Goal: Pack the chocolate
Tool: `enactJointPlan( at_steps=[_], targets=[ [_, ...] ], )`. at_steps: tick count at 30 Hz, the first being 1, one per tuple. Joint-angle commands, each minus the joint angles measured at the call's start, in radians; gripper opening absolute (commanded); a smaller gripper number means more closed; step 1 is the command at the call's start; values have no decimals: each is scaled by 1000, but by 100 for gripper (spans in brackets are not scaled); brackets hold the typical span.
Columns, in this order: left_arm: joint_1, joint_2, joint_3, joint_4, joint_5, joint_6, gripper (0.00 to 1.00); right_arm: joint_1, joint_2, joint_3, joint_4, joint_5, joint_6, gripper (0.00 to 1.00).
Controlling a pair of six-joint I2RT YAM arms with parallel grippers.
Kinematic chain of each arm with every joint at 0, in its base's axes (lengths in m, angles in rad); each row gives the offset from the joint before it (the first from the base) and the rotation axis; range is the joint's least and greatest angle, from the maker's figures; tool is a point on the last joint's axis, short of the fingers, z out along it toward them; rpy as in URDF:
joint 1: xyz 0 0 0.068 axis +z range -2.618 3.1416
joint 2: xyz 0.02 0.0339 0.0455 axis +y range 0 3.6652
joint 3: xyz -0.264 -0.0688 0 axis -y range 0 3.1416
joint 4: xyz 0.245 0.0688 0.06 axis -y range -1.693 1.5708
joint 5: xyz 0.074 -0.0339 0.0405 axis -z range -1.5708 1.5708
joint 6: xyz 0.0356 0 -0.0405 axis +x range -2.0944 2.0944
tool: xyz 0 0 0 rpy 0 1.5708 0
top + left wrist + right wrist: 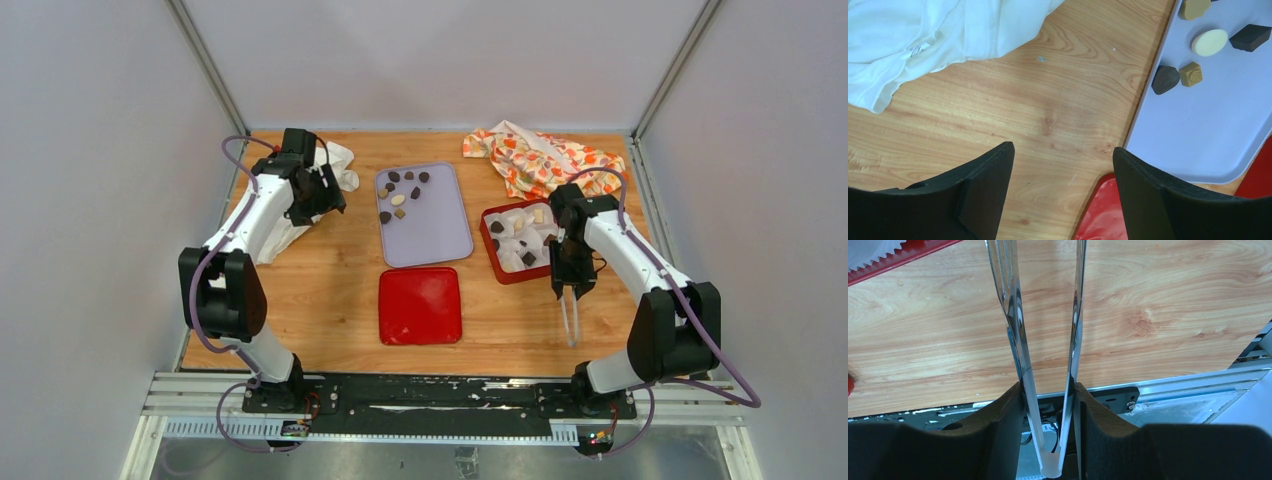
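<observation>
My right gripper holds the tongs (571, 322) and next needs to move to its right in the top view, go down and release them on the bare wood below, beside the box.
Several chocolate pieces (400, 195), dark, tan and cream, lie at the far left of a lavender tray (440, 235). They also show in the left wrist view (1209, 42) on that tray (1198, 135). A red box (489, 243) holds white paper cups and a few chocolate pieces (529, 258). My left gripper (322, 195) is open and empty over bare wood left of the tray, as the left wrist view (1063, 150) shows. My right gripper (572, 285) is shut on metal tongs (571, 322) just near of the box. In the right wrist view (1048, 390) the tongs (1018, 325) stand slightly apart, their tips cut off.
A red lid (420, 305) lies near of the tray, its corner showing in the left wrist view. A white cloth (335, 165) lies at the far left (938, 30). A patterned orange cloth (540, 160) lies at the far right. The box corner (898, 255) shows in the right wrist view.
</observation>
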Motion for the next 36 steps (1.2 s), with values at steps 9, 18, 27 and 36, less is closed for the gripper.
enactJointPlan(
  at_steps=[9,18,27,36],
  targets=[
    [8,25,39,5,13,-13,77,-16,18,19,-36,6,-1,42],
    [8,26,41,4,10,-15,77,-15,25,24,-32,7,-2,45],
    [8,29,41,5,8,-14,77,-15,20,26,-33,18,1,43],
    [8,32,43,4,6,-12,77,-58,-32,97,-53,95,1,29]
  ],
)
